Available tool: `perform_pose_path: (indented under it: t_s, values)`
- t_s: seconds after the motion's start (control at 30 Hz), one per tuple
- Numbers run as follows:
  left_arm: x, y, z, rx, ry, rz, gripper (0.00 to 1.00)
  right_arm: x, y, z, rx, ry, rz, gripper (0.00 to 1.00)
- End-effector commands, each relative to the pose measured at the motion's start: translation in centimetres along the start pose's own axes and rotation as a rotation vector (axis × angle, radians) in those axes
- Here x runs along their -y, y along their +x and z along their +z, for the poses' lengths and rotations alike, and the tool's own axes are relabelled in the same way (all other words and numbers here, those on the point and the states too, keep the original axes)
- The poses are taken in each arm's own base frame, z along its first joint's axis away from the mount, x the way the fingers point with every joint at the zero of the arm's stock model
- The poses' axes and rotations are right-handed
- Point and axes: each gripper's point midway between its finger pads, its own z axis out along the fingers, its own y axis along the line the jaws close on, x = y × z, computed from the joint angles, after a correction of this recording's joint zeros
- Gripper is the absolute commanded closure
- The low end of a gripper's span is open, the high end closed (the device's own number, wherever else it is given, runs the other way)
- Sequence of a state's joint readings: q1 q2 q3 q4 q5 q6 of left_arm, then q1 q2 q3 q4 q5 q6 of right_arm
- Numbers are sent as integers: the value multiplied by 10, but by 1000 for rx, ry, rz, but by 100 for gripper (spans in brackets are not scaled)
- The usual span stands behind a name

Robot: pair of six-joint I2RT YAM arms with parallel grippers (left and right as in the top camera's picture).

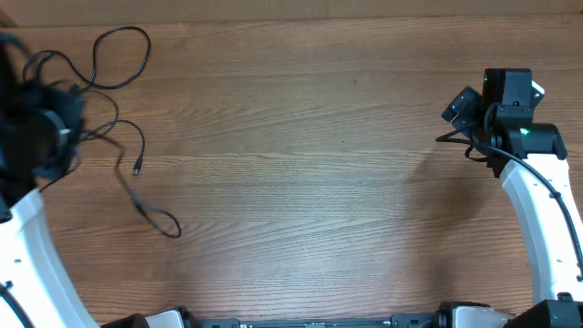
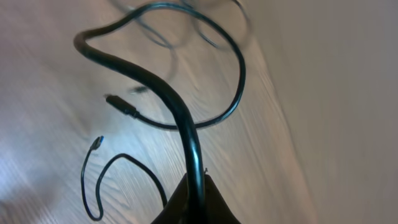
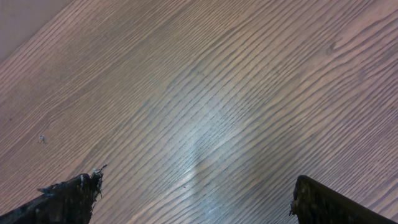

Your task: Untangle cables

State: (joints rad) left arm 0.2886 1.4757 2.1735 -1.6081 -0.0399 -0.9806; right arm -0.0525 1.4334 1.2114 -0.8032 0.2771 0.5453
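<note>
My left gripper draws back and down next and releases its cable onto the bare wood below it and nearer my base, clear of other cables.
Several thin black cables (image 1: 118, 87) lie as loose curvy strands at the table's far left. One makes a loop (image 1: 123, 55) at the back. Another runs forward to a small loop (image 1: 168, 226). A plug end (image 1: 138, 169) lies between them. My left gripper (image 1: 68, 114) hangs over the strands. In the left wrist view my left gripper (image 2: 196, 182) is shut on one cable (image 2: 186, 124), which rises from the jaws and curves away left. It loops round to end in a plug (image 2: 118, 104), and below it lies a thinner strand with a blue-tipped plug (image 2: 96, 144). My right gripper (image 3: 196, 202) is open over bare wood, far from the cables.
The wooden table (image 1: 319, 164) spreads between the two arms. The right arm (image 1: 537, 182) stands at the right edge, its gripper (image 1: 460, 107) pointing left. The left arm's white link (image 1: 36, 264) runs along the left edge. The table's back edge (image 2: 292, 124) shows near the cables.
</note>
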Motion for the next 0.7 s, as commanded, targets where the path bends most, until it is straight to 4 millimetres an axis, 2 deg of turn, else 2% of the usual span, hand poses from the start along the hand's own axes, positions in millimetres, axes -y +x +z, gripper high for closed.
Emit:
perform_pose_path:
  t_s: [0.0, 0.1, 0.27, 0.43, 0.5, 0.67]
  values:
    - [-34, -37, 1, 78, -84, -222, 95, 2, -8, -6, 30, 1, 7, 0]
    - [-63, -62, 9, 112, -164, -320, 95, 2, -8, -6, 30, 1, 7, 0]
    - [-89, -86, 31, 120, -254, -443, 95, 2, -8, -6, 30, 1, 7, 0]
    - [-110, -111, 68, 115, -330, -574, 95, 2, -8, -6, 30, 1, 8, 0]
    - [-128, -121, 90, 96, -389, -640, 95, 2, -8, -6, 30, 1, 7, 0]
    - [-163, -131, 129, 44, -502, -729, 93, 2, -8, -6, 30, 1, 7, 0]
